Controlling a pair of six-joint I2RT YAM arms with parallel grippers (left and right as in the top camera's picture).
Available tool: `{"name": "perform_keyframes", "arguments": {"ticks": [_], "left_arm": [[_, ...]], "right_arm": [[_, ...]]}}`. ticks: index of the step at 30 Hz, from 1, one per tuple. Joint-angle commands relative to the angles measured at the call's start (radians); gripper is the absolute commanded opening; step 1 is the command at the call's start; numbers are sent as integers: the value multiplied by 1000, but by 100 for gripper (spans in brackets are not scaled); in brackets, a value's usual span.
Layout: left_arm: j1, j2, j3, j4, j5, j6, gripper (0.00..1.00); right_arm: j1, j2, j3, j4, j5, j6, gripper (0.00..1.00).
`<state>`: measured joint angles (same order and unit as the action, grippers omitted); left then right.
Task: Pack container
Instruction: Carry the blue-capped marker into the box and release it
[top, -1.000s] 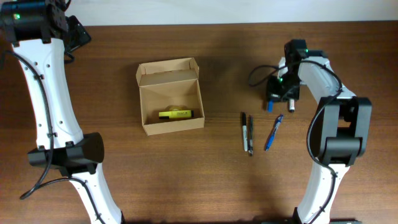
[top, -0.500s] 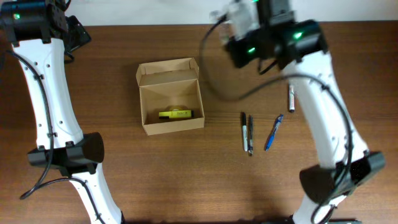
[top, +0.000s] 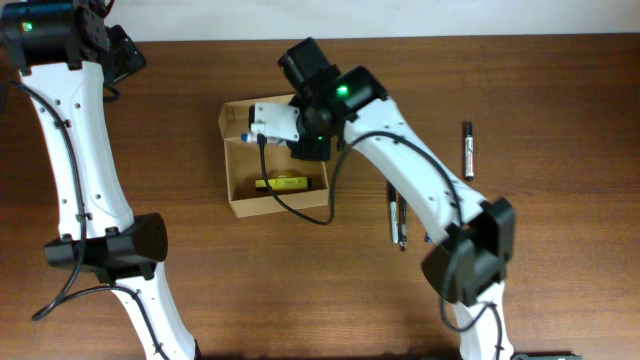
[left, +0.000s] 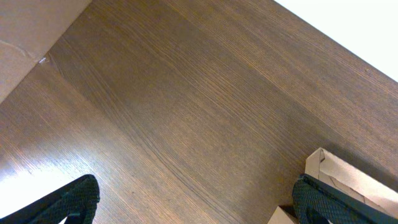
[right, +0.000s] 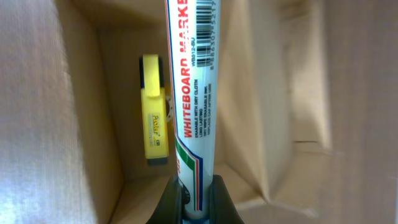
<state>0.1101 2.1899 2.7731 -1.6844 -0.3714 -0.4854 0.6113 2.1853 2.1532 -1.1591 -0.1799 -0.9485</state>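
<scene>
My right gripper will next go down into the box, over the part of the box's bottom between highlighter and flap lid (top: 266, 159), and release the marker there, because that part still has room for it.
The container (top: 237, 172) is an open tan cardboard box left of centre, its flap lid standing at the back. A yellow highlighter (top: 281, 184) lies inside on its floor. My right gripper (top: 290, 130) hovers over the box, shut on a white whiteboard marker (top: 264, 121) with a blue cap. In the right wrist view the marker (right: 189, 93) runs up from the right gripper's fingers (right: 196, 202), above the highlighter (right: 154, 118) and the box wall (right: 37, 112). My left gripper (left: 196, 202) is open and empty over bare table, with a box corner (left: 348, 180) at its right.
Two dark pens (top: 392, 212) (top: 403, 222) lie side by side right of the box, partly under the right arm. A black marker (top: 467, 150) lies further right. The left arm's white links (top: 75, 150) stand along the left side.
The right arm has swung left from the table's right side to over the box, carrying the whiteboard marker. The left arm has not moved.
</scene>
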Motion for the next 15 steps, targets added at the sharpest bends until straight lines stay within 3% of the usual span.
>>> {"name": "perform_keyframes", "arguments": {"ticks": [1, 11, 15], "left_arm": [[4, -29, 10, -3, -7, 16, 100], [4, -29, 10, -3, -7, 16, 100], [4, -29, 10, -3, -7, 16, 100]], "right_arm": [[4, 77, -9, -6, 15, -50, 4], [51, 210, -9, -8, 21, -32, 4], [56, 225, -9, 30, 73, 74, 6]]}}
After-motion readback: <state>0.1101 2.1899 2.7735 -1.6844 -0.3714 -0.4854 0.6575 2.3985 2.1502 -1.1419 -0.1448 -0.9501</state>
